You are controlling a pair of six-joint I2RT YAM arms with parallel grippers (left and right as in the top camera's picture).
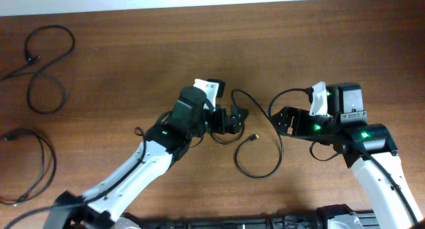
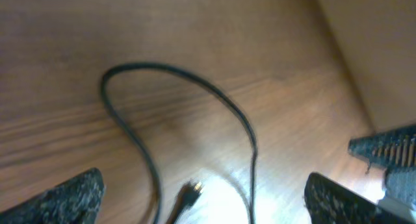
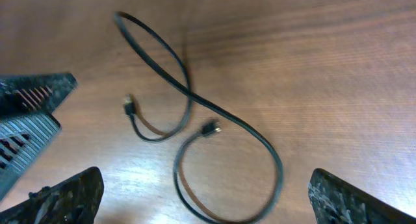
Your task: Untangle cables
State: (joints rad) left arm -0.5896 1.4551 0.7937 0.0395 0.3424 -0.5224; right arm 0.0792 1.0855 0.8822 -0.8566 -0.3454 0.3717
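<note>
Next, my left gripper moves down toward the round loop, onto the part of the cable running there (image 1: 266, 113) (image 2: 240, 117) from the narrow bend. That part lies on top where they cross.
A thin black cable (image 1: 277, 146) lies on the wooden table between my two grippers. It is bent into a narrow bend and a round loop that cross. In the right wrist view the cable (image 3: 260, 143) shows both metal-tipped plugs (image 3: 129, 107) (image 3: 209, 128) lying free inside the curves. In the left wrist view its bend (image 2: 162, 74) and one plug (image 2: 188, 195) show. My left gripper (image 1: 232, 119) (image 2: 205, 201) is open and empty, above the cable's left part. My right gripper (image 1: 284, 119) (image 3: 208, 195) is open and empty, above the round loop.
Two more black cables lie apart at the table's left: one looped at the far left (image 1: 46, 63), one coiled at the near left (image 1: 36, 162). A pale wall edge (image 1: 199, 0) runs along the table's back.
</note>
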